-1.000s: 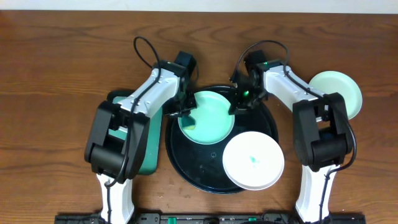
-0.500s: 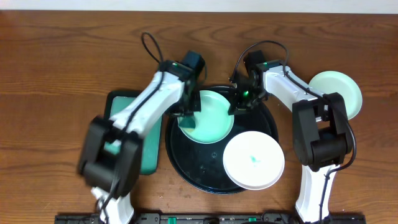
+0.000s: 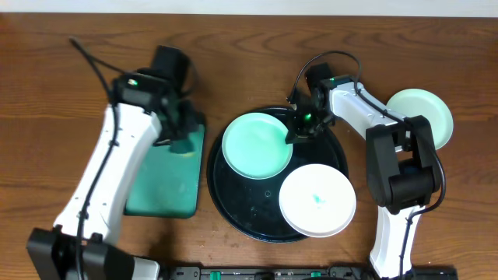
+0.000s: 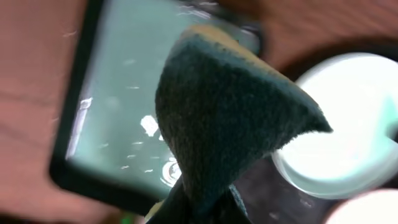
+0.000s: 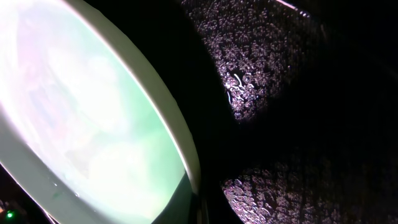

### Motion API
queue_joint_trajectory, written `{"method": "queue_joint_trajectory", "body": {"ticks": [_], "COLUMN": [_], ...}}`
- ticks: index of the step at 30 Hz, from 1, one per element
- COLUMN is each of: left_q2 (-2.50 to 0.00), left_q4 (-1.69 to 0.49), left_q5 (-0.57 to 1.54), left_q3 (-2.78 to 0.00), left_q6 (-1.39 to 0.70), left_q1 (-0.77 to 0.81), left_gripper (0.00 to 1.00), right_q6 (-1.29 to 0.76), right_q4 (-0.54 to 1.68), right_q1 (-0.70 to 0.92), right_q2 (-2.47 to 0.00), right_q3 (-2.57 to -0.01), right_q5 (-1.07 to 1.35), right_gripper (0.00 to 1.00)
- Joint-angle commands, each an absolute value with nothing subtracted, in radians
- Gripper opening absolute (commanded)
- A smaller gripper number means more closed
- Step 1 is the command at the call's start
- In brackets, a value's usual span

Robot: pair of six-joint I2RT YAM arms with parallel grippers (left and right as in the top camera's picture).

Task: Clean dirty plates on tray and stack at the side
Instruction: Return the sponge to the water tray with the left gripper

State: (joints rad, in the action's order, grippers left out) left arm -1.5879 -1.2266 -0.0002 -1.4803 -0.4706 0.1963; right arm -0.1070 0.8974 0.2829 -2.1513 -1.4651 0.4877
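Note:
Next, my left gripper carries the dark green sponge [image 4: 230, 118] down and slightly back onto the teal tray's open middle.
The round black tray [image 3: 233, 206] holds a mint green plate [image 3: 257, 145] at its back and a white plate [image 3: 317, 201] with a small teal smear at its front right. My right gripper [image 3: 299, 131] is shut on the mint plate's right rim [image 5: 180, 146], its fingers dark around the edge at my right gripper [image 5: 202, 208]. My left gripper [image 3: 181, 140] hangs over the teal rectangular tray [image 3: 159, 187], shut on a dark green sponge [image 4: 230, 118] that fills its view above my left gripper [image 4: 199, 211]. A second mint plate [image 3: 424, 117] lies on the table at the far right.
The teal tray [image 4: 118, 106] lies left of the black tray [image 4: 273, 193], almost touching it. The right arm's links stand between the black tray and the far-right plate. Bare wooden table [image 3: 62, 93] surrounds everything.
My left arm has swung left off the mint plate, carrying the sponge to above the teal tray. The right gripper and all plates have stayed put.

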Motion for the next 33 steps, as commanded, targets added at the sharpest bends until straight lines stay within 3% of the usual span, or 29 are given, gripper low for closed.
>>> {"method": "queue_joint_trajectory", "body": {"ticks": [1,12,20,21,22,23,24,29,33], "left_q2": [-1.650,-1.875,-1.895,-1.894,-1.893,-1.893,-1.892,-1.862,-1.781], "left_q4": [-1.236,-1.090,-0.963,-0.965,-0.967,-0.970,-0.971,-0.992,-1.008], "left_q5": [-0.038,0.010,0.041,0.041,0.041,0.041,0.041,0.042,0.042], "left_q3": [-1.448,-1.290,-1.174,-1.174,-1.174,-1.174,-1.174,-1.177,-1.177], "left_q6": [-0.464,-0.464,-0.464,-0.464,-0.464,-0.464,-0.464,-0.448,-0.449], "left_q1": [0.093,0.039,0.039,0.039,0.039,0.039,0.039,0.039,0.039], "left_gripper": [0.08,0.07,0.07,0.17,0.42,0.55,0.61,0.74,0.76], "right_q6": [-0.126,-0.126,-0.126,-0.126,-0.126,-0.126,-0.126,-0.126,-0.126], "right_q4": [0.909,0.908,0.913,0.913,0.912,0.912,0.912,0.912,0.912], "right_q1": [0.290,0.290,0.290,0.290,0.290,0.290,0.290,0.290,0.290], "right_q2": [-2.206,-2.206,-2.206,-2.206,-2.206,-2.206,-2.206,-2.206,-2.206], "right_q3": [-1.431,-1.431,-1.431,-1.431,-1.431,-1.431,-1.431,-1.431,-1.431], "right_q5": [0.419,0.419,0.419,0.419,0.419,0.419,0.419,0.419,0.419], "right_gripper": [0.01,0.01,0.01,0.01,0.01,0.01,0.01,0.01,0.01]}}
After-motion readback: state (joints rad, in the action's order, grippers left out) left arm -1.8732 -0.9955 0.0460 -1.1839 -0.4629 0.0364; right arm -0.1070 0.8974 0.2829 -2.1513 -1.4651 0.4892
